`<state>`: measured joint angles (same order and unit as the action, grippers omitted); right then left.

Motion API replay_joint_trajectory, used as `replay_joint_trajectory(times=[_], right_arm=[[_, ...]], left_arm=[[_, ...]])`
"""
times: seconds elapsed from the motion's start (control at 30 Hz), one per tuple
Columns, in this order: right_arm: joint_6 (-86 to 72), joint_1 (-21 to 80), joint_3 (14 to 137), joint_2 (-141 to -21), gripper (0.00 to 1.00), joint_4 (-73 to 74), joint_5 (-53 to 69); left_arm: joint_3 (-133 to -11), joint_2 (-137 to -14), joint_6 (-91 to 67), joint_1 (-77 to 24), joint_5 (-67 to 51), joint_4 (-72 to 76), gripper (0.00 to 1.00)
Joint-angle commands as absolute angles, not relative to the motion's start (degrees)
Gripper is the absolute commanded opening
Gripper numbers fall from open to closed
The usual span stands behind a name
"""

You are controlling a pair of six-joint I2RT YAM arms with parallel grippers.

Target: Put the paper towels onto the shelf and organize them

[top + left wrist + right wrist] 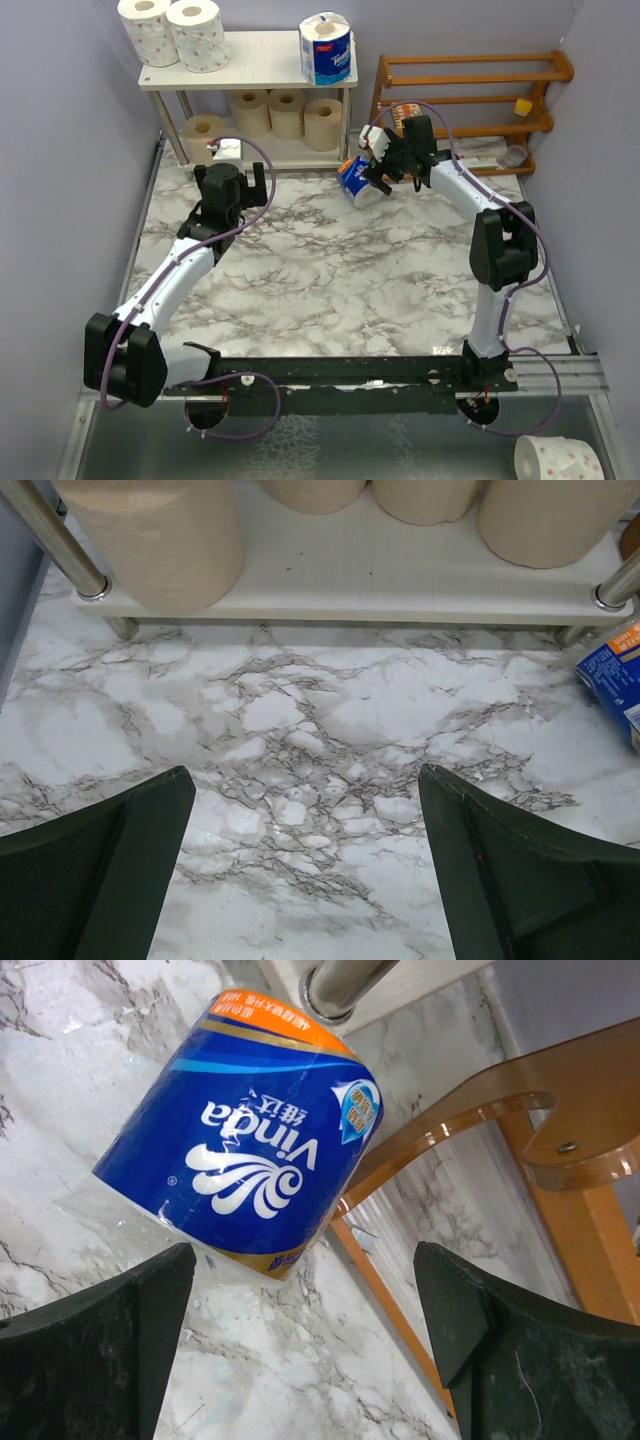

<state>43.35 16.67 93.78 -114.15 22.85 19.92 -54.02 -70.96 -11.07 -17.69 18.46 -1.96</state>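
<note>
The robot's right gripper should move down onto the gold-banded rim (367, 193) (262, 1259) at the near end of the lying blue roll and close on it, since clear wrapping sticks out there.
The shelf (255, 60) stands at the back left. Its top board holds two white pink-dotted rolls (183, 33) and a blue-and-white wrapped roll (326, 48). Its lower board (400, 575) holds several tan rolls (287, 113). A second blue wrapped roll (360, 182) lies tilted on the marble by the shelf's right front leg; it also shows in the right wrist view (245, 1150). My right gripper (300, 1345) is open just short of it, not touching. My left gripper (305, 865) is open and empty over the marble in front of the shelf.
An orange-brown slatted rack (470, 100) stands at the back right, close beside the lying roll. Its foot (480, 1120) shows in the right wrist view. A pink-dotted roll (558, 458) lies off the table at the front right.
</note>
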Motion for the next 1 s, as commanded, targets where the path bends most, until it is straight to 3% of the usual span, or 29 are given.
replay_joint_trajectory(times=[0.0,0.23,0.47,0.53,0.6,0.67,0.97], right_arm=[[42.8,16.6,91.8,-116.3,0.90,22.1,22.0],[39.5,16.6,89.2,-116.9,0.88,18.9,23.6],[34.0,16.8,88.9,-118.1,0.66,15.2,24.2],[31.7,16.9,88.6,-118.0,0.56,13.6,24.9],[29.7,17.0,88.4,-117.9,0.38,12.3,25.5],[27.8,17.0,88.8,-118.1,0.04,11.9,26.1],[20.1,17.0,90.5,-114.2,0.01,21.3,34.3]], left_arm=[[-56.5,-71.8,-12.1,-16.9,17.2,-2.0,0.99],[-56.8,-72.2,-12.3,-16.5,16.5,-2.2,0.99],[-56.8,-72.4,-12.7,-16.0,15.8,-2.4,0.99],[-56.8,-72.4,-12.8,-16.0,15.7,-2.4,0.99],[-56.8,-72.5,-12.8,-16.0,15.6,-2.4,0.99],[-56.9,-72.6,-12.9,-16.0,15.4,-2.5,0.99],[-56.9,-72.6,-13.1,-15.9,15.2,-2.8,0.99]])
